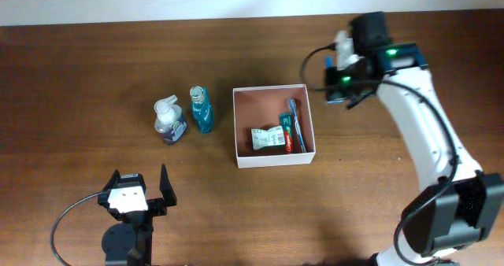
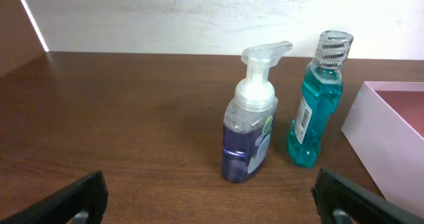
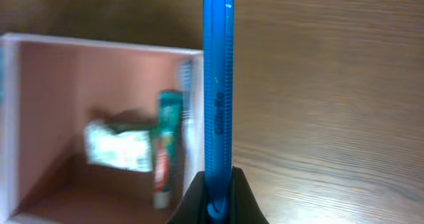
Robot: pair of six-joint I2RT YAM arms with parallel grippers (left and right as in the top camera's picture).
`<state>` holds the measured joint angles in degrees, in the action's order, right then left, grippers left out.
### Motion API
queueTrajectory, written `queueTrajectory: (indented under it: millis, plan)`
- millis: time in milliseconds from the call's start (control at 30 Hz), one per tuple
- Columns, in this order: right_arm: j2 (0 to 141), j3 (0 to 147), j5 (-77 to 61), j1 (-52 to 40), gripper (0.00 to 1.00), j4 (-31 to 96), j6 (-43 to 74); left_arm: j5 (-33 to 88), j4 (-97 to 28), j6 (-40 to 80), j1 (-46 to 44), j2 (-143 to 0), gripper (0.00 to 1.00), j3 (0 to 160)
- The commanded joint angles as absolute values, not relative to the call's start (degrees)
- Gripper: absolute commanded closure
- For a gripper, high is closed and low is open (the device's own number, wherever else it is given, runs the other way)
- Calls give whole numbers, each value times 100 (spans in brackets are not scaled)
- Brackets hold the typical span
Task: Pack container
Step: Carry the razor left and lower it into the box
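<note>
My right gripper needs to bring the blue razor handle (image 3: 218, 85) back and over the container's side by the toothbrush next. Then it needs to bring it down above the toothpaste tube.
The container (image 1: 237, 132) is a shallow white box with a pinkish inside at mid-table. In it lie a toothpaste tube (image 1: 287, 132), a blue toothbrush (image 1: 295, 116) and a small packet (image 1: 266, 138). My right gripper (image 1: 345, 61) hovers just right of the container's far right corner, shut on a blue razor handle (image 3: 218, 85). The right wrist view shows the container (image 3: 99, 44) to the handle's left. A pump soap bottle (image 1: 169, 122) and a teal mouthwash bottle (image 1: 201, 110) stand left of the container. My left gripper (image 1: 138, 189) is open and empty, near the front edge.
In the left wrist view the soap bottle (image 2: 250, 124) and mouthwash bottle (image 2: 317, 105) stand upright ahead of the open fingers (image 2: 212, 204), with the container's wall (image 2: 384, 138) at the right. A pale wall runs behind the table.
</note>
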<state>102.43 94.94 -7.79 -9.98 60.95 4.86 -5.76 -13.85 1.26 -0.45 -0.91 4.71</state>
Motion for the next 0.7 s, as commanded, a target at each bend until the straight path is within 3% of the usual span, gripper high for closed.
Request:
queueTrajectory:
  millis: [0, 200, 667]
  plan:
    - [10206, 9443, -722, -1417, 96, 6066, 836, -473, -1347, 36, -14, -67, 1, 421]
    - [10269, 9043, -519, -1870, 96, 5909, 1153, -473, -1347, 36, -14, -67, 1, 421]
    - [10291, 7465, -532, -2322, 96, 4263, 1256, -473, -1350, 36, -14, -67, 1, 421]
